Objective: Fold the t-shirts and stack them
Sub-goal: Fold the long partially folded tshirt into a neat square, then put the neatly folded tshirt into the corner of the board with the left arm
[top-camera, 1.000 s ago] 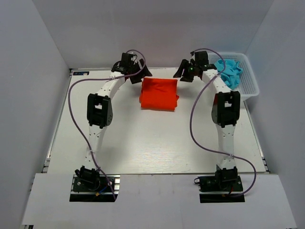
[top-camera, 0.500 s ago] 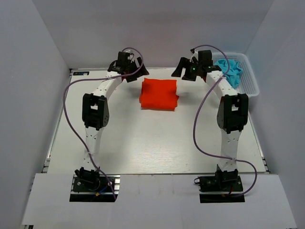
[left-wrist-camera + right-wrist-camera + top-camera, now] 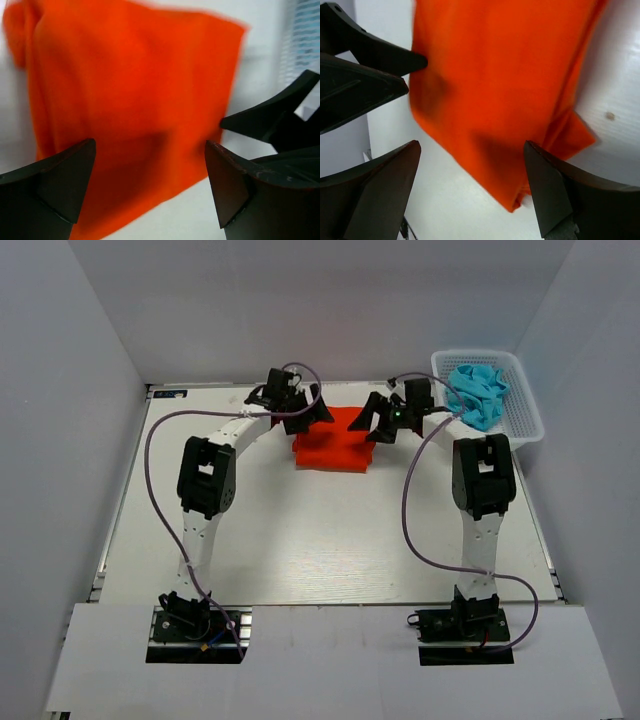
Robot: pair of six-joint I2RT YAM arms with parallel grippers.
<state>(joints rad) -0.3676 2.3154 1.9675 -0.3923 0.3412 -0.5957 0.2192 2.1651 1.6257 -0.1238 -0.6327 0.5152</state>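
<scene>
The left gripper draws back toward the t-shirt's side edge next, lowers and closes, since the t-shirt's edge lies below it and to its left in the top view.
A folded orange t-shirt (image 3: 332, 445) lies at the far middle of the white table (image 3: 320, 540). It fills the left wrist view (image 3: 130, 100) and the right wrist view (image 3: 505, 85). My left gripper (image 3: 312, 417) is open and empty, hovering over the shirt's far left corner. My right gripper (image 3: 372, 425) is open and empty, over the shirt's far right corner. The two grippers face each other across the shirt's far edge. A crumpled light blue t-shirt (image 3: 477, 392) lies in a white basket (image 3: 525, 410) at the far right.
White walls enclose the table on three sides. The basket stands against the far right wall, close behind my right arm. The arms' purple cables loop out over the table at both sides.
Both grippers have moved inward and nearer, from beside the shirt's far corners to over its far edge. The shirt has not moved.
</scene>
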